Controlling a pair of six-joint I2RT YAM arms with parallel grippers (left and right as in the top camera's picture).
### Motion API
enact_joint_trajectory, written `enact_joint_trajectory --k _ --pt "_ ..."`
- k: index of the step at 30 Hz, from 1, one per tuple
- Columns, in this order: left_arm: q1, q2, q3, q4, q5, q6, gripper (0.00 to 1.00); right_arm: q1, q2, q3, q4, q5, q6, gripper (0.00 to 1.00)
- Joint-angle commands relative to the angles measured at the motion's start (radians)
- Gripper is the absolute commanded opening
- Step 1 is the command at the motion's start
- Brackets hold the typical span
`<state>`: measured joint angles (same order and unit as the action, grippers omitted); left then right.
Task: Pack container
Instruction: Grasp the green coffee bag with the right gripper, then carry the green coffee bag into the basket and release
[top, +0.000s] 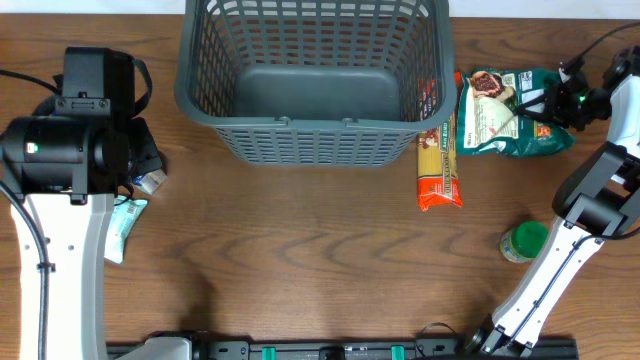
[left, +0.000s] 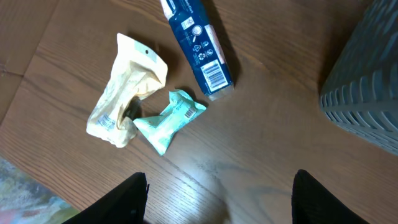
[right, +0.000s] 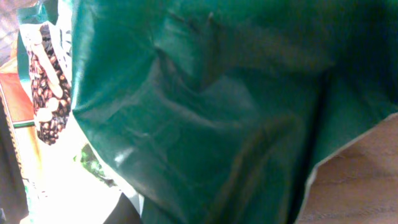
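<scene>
The basket's side is in between, so my right gripper should lift the green coffee bag (top: 505, 115), lower it onto the basket's bare bottom and release it.
The container (top: 310, 130), a large dark grey lattice basket, stands at the table's far middle with nothing in it; its corner shows in the left wrist view (left: 367, 93). My left gripper (left: 221, 202) is open and empty, above bare wood just short of a teal packet (left: 166, 121), a cream pouch (left: 124, 87) and a blue box (left: 199, 43). My right gripper (top: 552, 103) is at the right edge of a green coffee bag (top: 505, 115). The bag (right: 211, 106) fills the right wrist view and is pinched between the nearly closed fingers (right: 208, 211); only the left finger shows.
An orange pasta packet (top: 438, 165) lies against the basket's right wall. A green-lidded jar (top: 525, 241) stands by the right arm's base. A teal packet (top: 125, 225) and a small item (top: 152, 181) lie under the left arm.
</scene>
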<state>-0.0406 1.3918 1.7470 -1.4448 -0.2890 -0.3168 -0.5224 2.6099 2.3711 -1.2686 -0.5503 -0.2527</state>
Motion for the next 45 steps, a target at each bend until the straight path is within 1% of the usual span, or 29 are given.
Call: enact_joint_trajectory --k 1,6,10,14,19,22,24,29,34,38,42,45 --pt "0.005 0.005 0.004 -0.006 -0.012 0.009 0.56 0.018 0.047 -0.015 -0.023 0.067 0.024 0.01" --pt "0.005 0.005 0.004 -0.006 -0.012 0.009 0.57 0.019 -0.042 -0.015 -0.033 0.086 0.08 0.01" --pt "0.005 0.005 0.004 -0.006 -0.012 0.009 0.57 0.021 -0.19 -0.015 -0.024 0.195 0.156 0.01" --pt "0.005 0.005 0.004 -0.006 -0.012 0.009 0.56 0.031 -0.383 -0.015 -0.008 0.34 0.248 0.01" --pt "0.005 0.005 0.004 -0.006 -0.012 0.009 0.56 0.082 -0.591 -0.015 0.021 0.449 0.253 0.01" --pt "0.005 0.005 0.004 -0.008 -0.012 0.009 0.56 0.135 -0.704 -0.015 0.068 0.456 0.245 0.01" --pt "0.005 0.005 0.004 -0.01 -0.012 0.009 0.56 0.186 -0.779 -0.015 0.11 0.424 0.201 0.01" --pt "0.005 0.005 0.004 -0.01 -0.011 0.009 0.56 0.382 -0.919 -0.015 0.18 0.214 -0.06 0.01" --pt "0.005 0.005 0.004 -0.011 -0.011 0.009 0.57 0.594 -0.95 -0.015 0.229 0.21 -0.279 0.01" --pt "0.005 0.005 0.004 -0.013 -0.011 0.009 0.57 0.701 -0.907 -0.015 0.232 0.21 -0.35 0.01" --pt "0.005 0.005 0.004 -0.013 -0.011 0.009 0.56 0.746 -0.819 -0.016 0.208 0.209 -0.352 0.01" --pt "0.005 0.004 0.004 -0.013 -0.011 0.008 0.56 0.775 -0.711 -0.017 0.169 0.209 -0.352 0.01"
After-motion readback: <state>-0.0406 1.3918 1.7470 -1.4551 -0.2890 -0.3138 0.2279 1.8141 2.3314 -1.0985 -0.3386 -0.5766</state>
